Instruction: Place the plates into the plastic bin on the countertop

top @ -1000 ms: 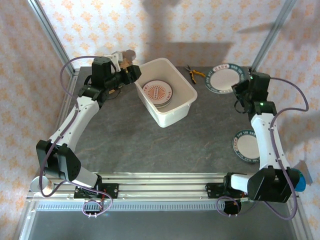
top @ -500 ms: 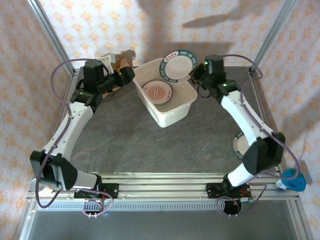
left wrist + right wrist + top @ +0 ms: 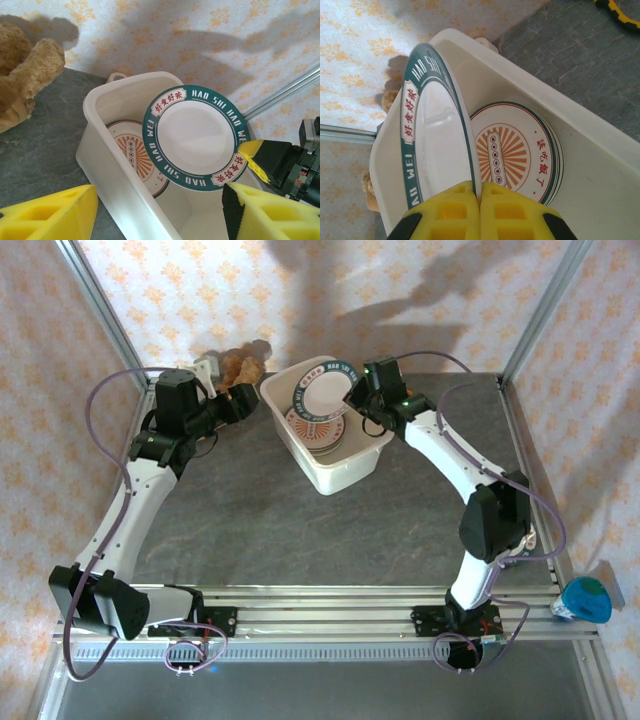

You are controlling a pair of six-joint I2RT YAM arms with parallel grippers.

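Next, the right gripper lowers into the bin and releases the green-rimmed plate's edge there, since the stack of plates lies below on the bottom of the bin.
My right gripper is shut on the edge of a green-rimmed white plate, held tilted on edge over the plastic bin. On the bin floor lies a stack of plates topped by an orange sunburst print. My left gripper stands open just outside the bin's left wall, nothing between its fingers. The dark grey countertop carries the bin.
A brown teddy bear sits at the back left, behind my left gripper. Yellow-handled pliers lie on the countertop beyond the bin. A blue object sits at the near right rail. Aluminium posts frame the corners.
My right arm has swung left, carrying the green-rimmed plate from the back right down over the stack. My left arm has drawn back a little to the left.
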